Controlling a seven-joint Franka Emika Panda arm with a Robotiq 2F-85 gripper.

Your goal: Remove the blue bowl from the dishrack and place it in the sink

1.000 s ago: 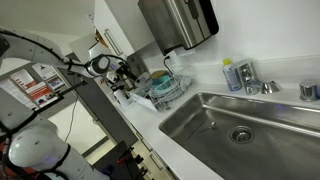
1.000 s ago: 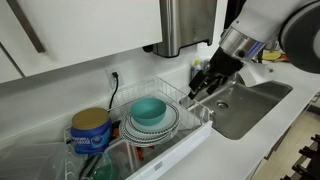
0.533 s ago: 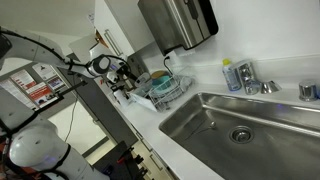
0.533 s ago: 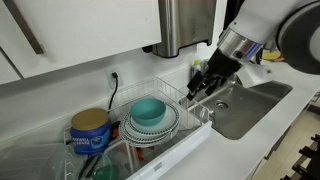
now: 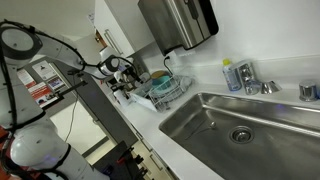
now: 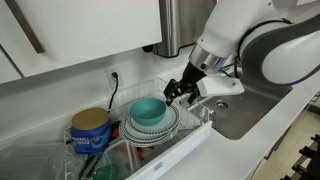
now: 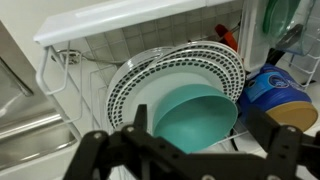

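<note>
My gripper should move across and down onto the bowl's rim (image 6: 164,106) (image 7: 157,114) next, on the side away from the blue can, because that rim is nearest my open fingers.
The blue bowl (image 6: 149,110) rests on patterned white plates (image 6: 165,125) inside the wire dishrack (image 6: 128,152). In the wrist view the bowl (image 7: 192,112) fills the middle, leaning against the plates (image 7: 165,68). My gripper (image 6: 179,92) hangs just beside and above the bowl, open and empty. In the wrist view its dark fingers (image 7: 196,142) stand on either side of the bowl, apart from it. The steel sink (image 5: 225,122) lies beyond the rack and also shows in an exterior view (image 6: 245,105). The rack (image 5: 166,92) is small in the far exterior view.
A blue can (image 6: 90,130) stands in the rack next to the plates and shows in the wrist view (image 7: 280,95). A faucet (image 5: 250,78) and soap bottle (image 5: 231,75) stand behind the sink. A steel dispenser (image 6: 182,25) hangs on the wall above.
The arm has moved a little toward the rack. The open gripper now sits close over the blue bowl. The bowl has not moved.
</note>
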